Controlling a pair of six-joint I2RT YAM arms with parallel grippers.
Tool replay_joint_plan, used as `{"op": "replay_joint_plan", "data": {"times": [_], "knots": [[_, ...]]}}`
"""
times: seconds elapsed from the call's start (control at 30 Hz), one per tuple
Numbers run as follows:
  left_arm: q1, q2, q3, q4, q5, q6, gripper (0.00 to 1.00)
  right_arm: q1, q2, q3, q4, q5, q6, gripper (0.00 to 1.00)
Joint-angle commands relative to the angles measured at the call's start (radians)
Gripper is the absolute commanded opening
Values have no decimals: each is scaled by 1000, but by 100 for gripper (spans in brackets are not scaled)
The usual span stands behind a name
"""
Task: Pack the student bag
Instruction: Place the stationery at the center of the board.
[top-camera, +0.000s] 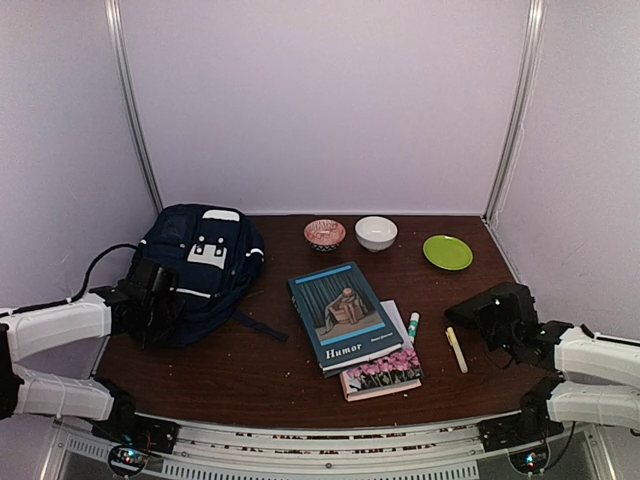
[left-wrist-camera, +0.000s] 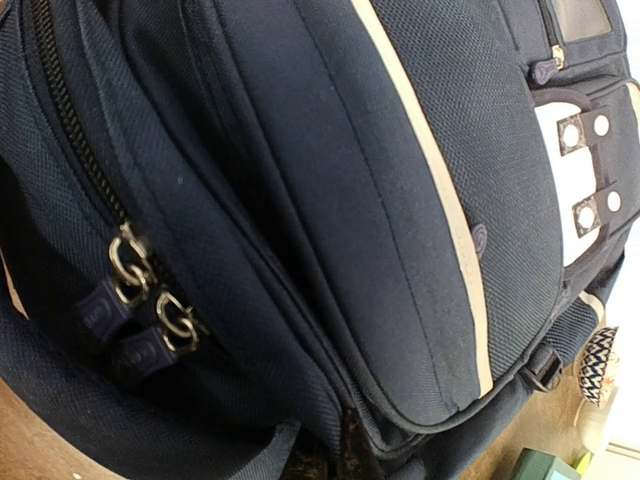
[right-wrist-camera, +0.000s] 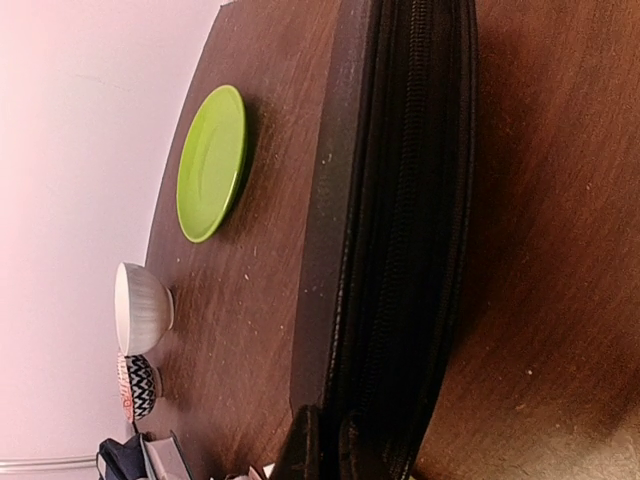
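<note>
I should lift the fold in my left gripper, carry it a little toward the blue book and let go, as the bag is slanted.
The student bag (top-camera: 205, 260) is a navy-blue backpack with white patches. It lies flat at the left of the table. It fills the left wrist view (left-wrist-camera: 330, 200), where its zip is shut and two metal pulls (left-wrist-camera: 150, 300) sit together. My left gripper (top-camera: 150, 295) is pressed against the bag's left side; its fingers barely show, so I cannot tell its state. My right gripper (top-camera: 478, 315) is at the right of the table, shut on the near end of a flat black zipped case (right-wrist-camera: 400, 200) that is held on edge.
A blue book titled Humor (top-camera: 343, 315) lies mid-table on a floral book (top-camera: 382, 376). A white-and-green stick (top-camera: 413, 324) and a yellow pen (top-camera: 456, 350) lie to its right. A patterned bowl (top-camera: 325, 235), a white bowl (top-camera: 376, 233) and a green plate (top-camera: 447, 252) stand at the back.
</note>
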Motion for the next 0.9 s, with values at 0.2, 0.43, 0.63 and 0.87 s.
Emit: {"op": "replay_joint_plan", "data": {"times": [0.2, 0.43, 0.63, 0.87], "knots": [[-97, 3, -27, 128, 7, -164, 0, -17, 178, 136, 95, -23, 1, 49], [-214, 22, 59, 23, -49, -235, 0, 8, 68, 219, -74, -96, -136, 82], [-288, -90, 134, -58, -152, -253, 0, 203, 107, 387, -99, -243, -355, 81], [-333, -160, 253, -78, -188, -160, 0, 470, 401, 653, 85, -375, -358, 79]]}}
